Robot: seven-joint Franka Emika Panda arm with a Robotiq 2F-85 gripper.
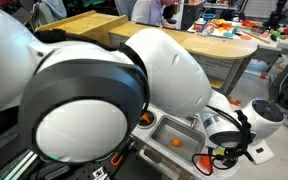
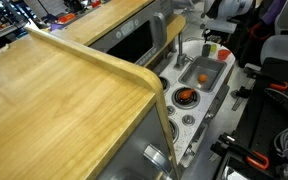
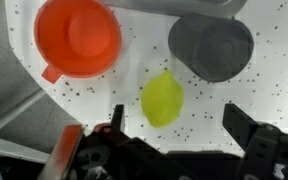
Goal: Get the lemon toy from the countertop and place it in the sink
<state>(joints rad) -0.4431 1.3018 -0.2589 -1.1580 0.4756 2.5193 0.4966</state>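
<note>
The gripper moves down next with open fingers to either side of the lemon toy's rounded middle [image 3: 162, 101], since the toy lies untouched on the countertop below it.
In the wrist view the lemon toy [image 3: 163, 98], yellow-green and rounded, lies on the white speckled countertop [image 3: 104, 100]. My gripper [image 3: 177, 128] is open above it. The lemon sits just ahead of the fingertips, nearer the left finger, and is not touched. In both exterior views the grey sink [image 1: 165, 128] [image 2: 197, 68] holds a small orange ball [image 1: 176, 142] [image 2: 206, 77]. My gripper [image 1: 225, 152] hovers over the countertop end beyond the sink. The lemon shows in both exterior views.
An orange cup [image 3: 77, 38] and a grey cup [image 3: 211, 47] stand on the countertop just beyond the lemon. A red-orange toy piece [image 2: 185, 96] sits on a burner ring. The large tan wooden table [image 2: 54, 100] borders the toy kitchen. My arm [image 1: 84, 90] blocks much of an exterior view.
</note>
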